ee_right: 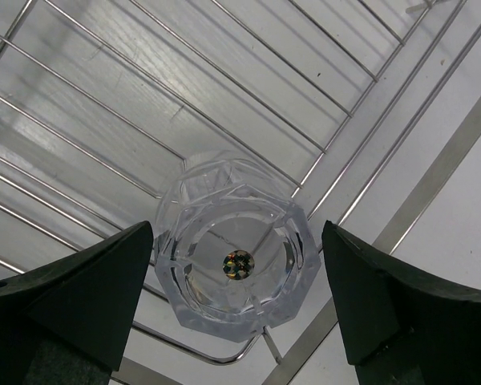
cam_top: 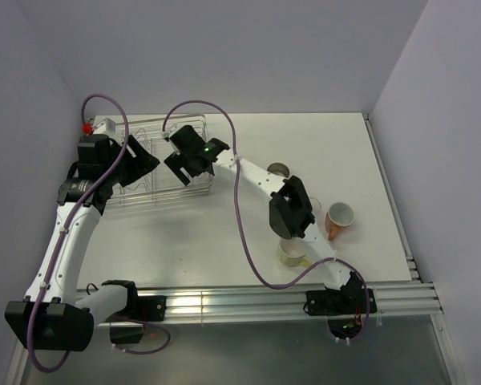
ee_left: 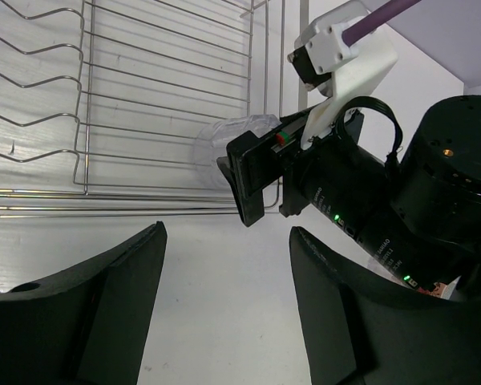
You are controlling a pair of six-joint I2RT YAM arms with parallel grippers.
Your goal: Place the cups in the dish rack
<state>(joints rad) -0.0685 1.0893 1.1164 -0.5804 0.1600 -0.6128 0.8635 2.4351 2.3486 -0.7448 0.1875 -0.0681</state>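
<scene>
My right gripper needs to lift next, swing over the table and go down onto the brown cup's rack-side rim, because the glass is already in the rack.
The silver wire dish rack stands at the back left; it also shows in the left wrist view and the right wrist view. A clear faceted glass sits base-up in the rack's right end. My right gripper is open just above it, with a gap on each side. In the top view my right gripper hides the glass. The glass shows behind that gripper in the left wrist view. My left gripper is open and empty over bare table beside the rack, and also shows in the top view.
Right of the rack stand a brown cup with metallic inside, an orange-salmon mug, a pale yellow-green mug and a second clear glass partly hidden by the right arm. The table's right edge has a metal rail.
</scene>
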